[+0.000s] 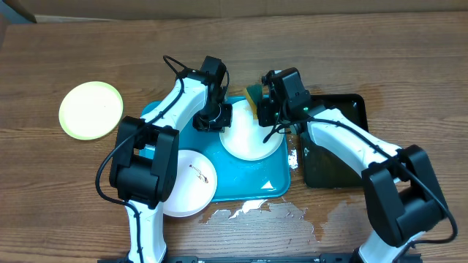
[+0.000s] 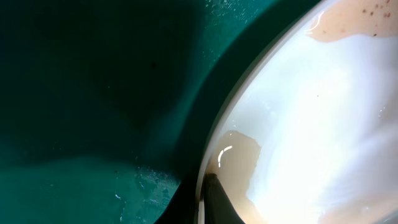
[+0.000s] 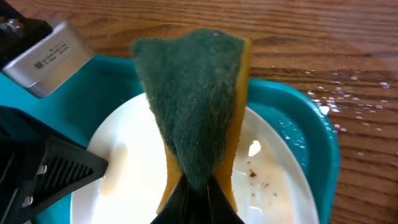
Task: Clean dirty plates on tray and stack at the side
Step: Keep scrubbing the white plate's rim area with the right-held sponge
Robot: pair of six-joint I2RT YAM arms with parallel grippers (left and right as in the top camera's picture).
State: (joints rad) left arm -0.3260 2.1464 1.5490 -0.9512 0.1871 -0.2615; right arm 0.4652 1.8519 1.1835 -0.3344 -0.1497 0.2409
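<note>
The black tray lies to my right gripper's right in the overhead view, so I will raise it, cross over the tray, lower and release the sponge.
A white plate (image 1: 252,139) lies on the teal tray (image 1: 274,179). In the right wrist view it (image 3: 280,180) carries brownish film and small dark specks. My left gripper (image 1: 213,118) is shut on its left rim; in the left wrist view the rim (image 2: 214,149) runs between the dark fingers (image 2: 208,202). My right gripper (image 1: 265,109) is shut on a folded green-and-yellow sponge (image 3: 196,106), held over the plate's far edge. A second white plate (image 1: 186,183) with a dark smear overlaps the tray's front left corner. The yellow-green plate (image 1: 91,109) lies on the table at the far left.
A smaller black tray (image 1: 344,142) sits right of the teal tray. Water puddles and white flecks (image 1: 256,210) spread on the wooden table along the tray's front edge. My left gripper's body (image 3: 43,168) shows at the left of the right wrist view.
</note>
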